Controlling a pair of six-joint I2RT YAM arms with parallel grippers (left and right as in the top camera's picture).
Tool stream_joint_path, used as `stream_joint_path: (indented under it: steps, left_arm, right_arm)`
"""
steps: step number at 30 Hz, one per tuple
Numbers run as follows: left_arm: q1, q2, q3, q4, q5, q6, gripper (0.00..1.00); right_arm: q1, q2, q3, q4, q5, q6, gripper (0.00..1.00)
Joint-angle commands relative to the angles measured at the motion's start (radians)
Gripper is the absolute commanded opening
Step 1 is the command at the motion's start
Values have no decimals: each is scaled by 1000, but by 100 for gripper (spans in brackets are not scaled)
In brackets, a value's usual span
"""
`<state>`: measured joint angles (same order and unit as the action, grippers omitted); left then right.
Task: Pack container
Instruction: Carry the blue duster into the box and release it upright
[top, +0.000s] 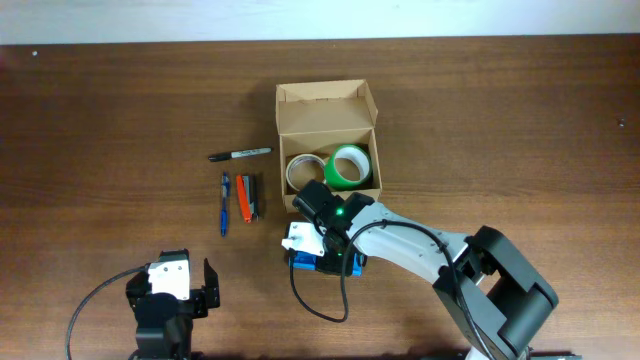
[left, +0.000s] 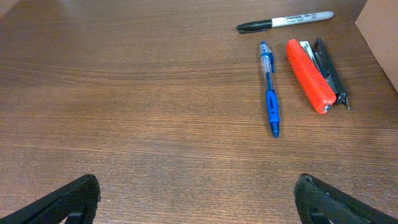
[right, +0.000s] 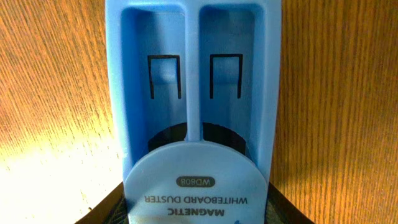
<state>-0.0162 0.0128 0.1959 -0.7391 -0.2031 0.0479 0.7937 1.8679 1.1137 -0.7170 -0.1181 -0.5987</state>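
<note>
The box is open, so the right gripper lifts the blue duster (top: 303, 262) outward over the box's near side next, turning. Then it brings the duster down onto the tape rolls to release it.
The container (top: 283, 120) is a tan cardboard box with its lid flap open at the back of the table. A green tape roll (top: 349, 166) and a tan tape roll (top: 303, 172) lie in it. My right gripper (top: 318, 252) is just in front of the box, shut on the flat blue whiteboard duster (top: 303, 262). In the right wrist view the duster (right: 193, 93), printed "magnetic whiteboard duster", fills the space between the dark fingers (right: 196, 211). My left gripper (top: 170, 278) is open and empty at the front left; it also shows in the left wrist view (left: 198, 202).
Left of the box lie a black marker (top: 240, 154), a blue pen (top: 224, 203) and an orange and black stapler (top: 247, 198). They also show in the left wrist view: marker (left: 285, 22), pen (left: 269, 89), stapler (left: 311, 76). The right arm reaches in from the front right.
</note>
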Motion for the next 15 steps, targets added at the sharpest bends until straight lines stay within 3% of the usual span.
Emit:
stream_joint_path:
  steps: [1, 15]
  left_arm:
    - [6, -7, -6, 2, -11, -10, 100]
    - [6, -7, -6, 2, -11, -10, 100]
  right_arm:
    - [6, 23, 13, -5, -36, 13, 42]
    - [6, 21, 439, -273, -35, 12, 43]
